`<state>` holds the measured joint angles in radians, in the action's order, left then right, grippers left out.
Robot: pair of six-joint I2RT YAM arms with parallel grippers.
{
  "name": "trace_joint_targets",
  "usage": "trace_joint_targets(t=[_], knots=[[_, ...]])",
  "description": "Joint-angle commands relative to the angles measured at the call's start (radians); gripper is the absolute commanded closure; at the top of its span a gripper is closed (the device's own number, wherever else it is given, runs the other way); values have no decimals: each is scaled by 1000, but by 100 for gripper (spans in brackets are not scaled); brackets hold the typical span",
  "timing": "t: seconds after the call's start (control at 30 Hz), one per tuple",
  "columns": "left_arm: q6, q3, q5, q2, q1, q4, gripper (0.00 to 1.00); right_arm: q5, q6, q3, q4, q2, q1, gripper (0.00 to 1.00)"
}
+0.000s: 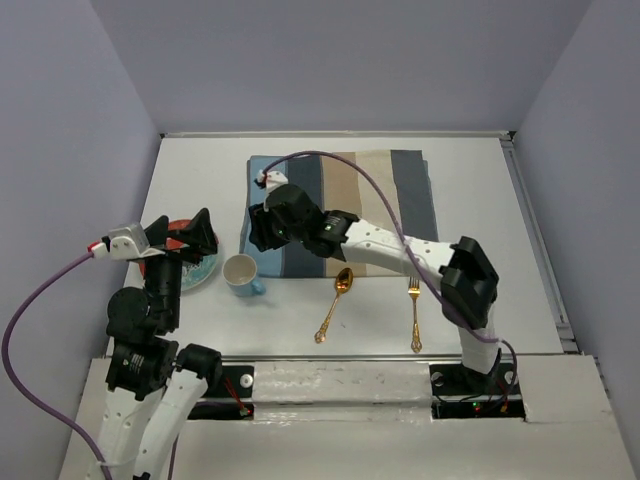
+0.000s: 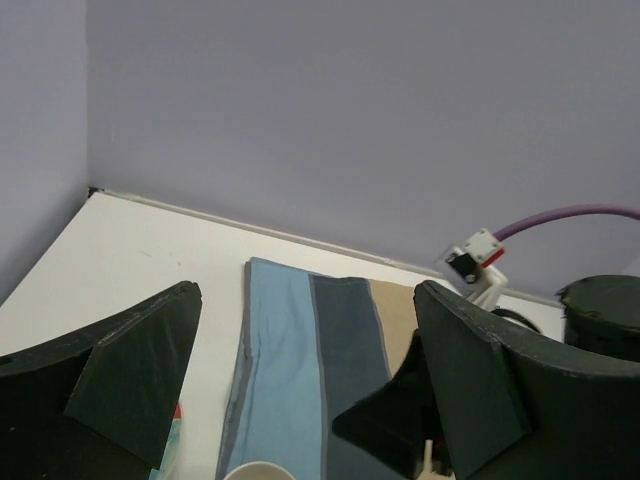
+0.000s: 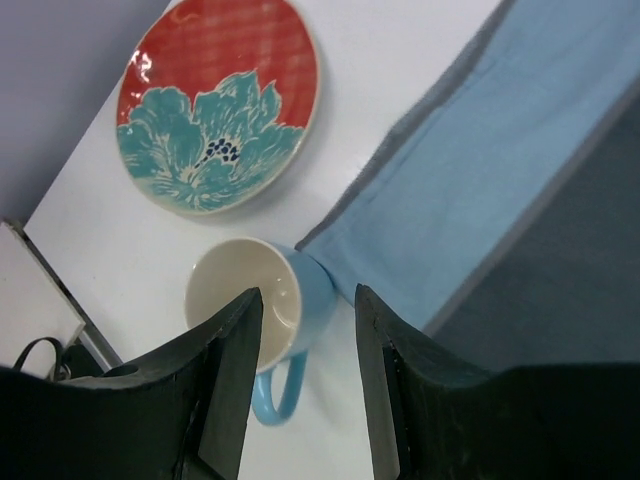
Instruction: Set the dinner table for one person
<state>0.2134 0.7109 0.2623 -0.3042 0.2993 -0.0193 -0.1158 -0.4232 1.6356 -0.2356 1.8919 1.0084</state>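
Note:
The mug's rim comes between my right gripper's open fingers next, beside the placemat, as the gripper draws back and moves down.
On the white dinner table [image 1: 200,170] a blue mug [image 1: 240,273] stands upright at the near left corner of the striped placemat [image 1: 340,210]. In the right wrist view my right gripper [image 3: 308,300] hangs open over the mug [image 3: 250,310]; one finger covers part of the mug's mouth, the other is off its side, and neither grips it. From above, the right gripper [image 1: 258,232] sits over the placemat's left edge. My left gripper [image 1: 200,240] stands wide open and holds nothing, above the red plate with a teal flower [image 1: 180,268]. A gold spoon [image 1: 335,305] and a gold fork [image 1: 414,312] lie near the front edge.
In the left wrist view the left gripper [image 2: 308,292] looks along the placemat [image 2: 290,370] toward the back wall, with the right arm's dark wrist [image 2: 400,420] close at the right. The plate [image 3: 215,105] lies left of the mug. A metal rail [image 1: 535,240] borders the table's right edge.

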Motion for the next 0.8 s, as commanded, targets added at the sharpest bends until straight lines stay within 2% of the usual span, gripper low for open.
trace_joint_targets(t=[0.0,0.13,0.33,0.47,0.63,0.67,0.7,0.77], knots=[[-17,-7,68,4,17,25,1,8,61,171,-76,104,41,52],[-19,-8,69,17,29,24,1,-1,72,227,-145,193,76,52],[-14,-10,61,30,34,24,1,8,61,230,-179,231,98,53],[-12,-11,57,36,32,25,1,-2,44,237,-189,256,107,58],[-11,-11,54,40,34,25,1,-15,32,297,-192,288,125,83],[-11,-13,54,40,34,24,1,-27,26,309,-191,288,125,96],[-11,-11,54,39,34,25,1,-36,12,335,-189,283,125,100],[-9,-11,60,37,34,24,1,-53,6,354,-171,254,125,100]])
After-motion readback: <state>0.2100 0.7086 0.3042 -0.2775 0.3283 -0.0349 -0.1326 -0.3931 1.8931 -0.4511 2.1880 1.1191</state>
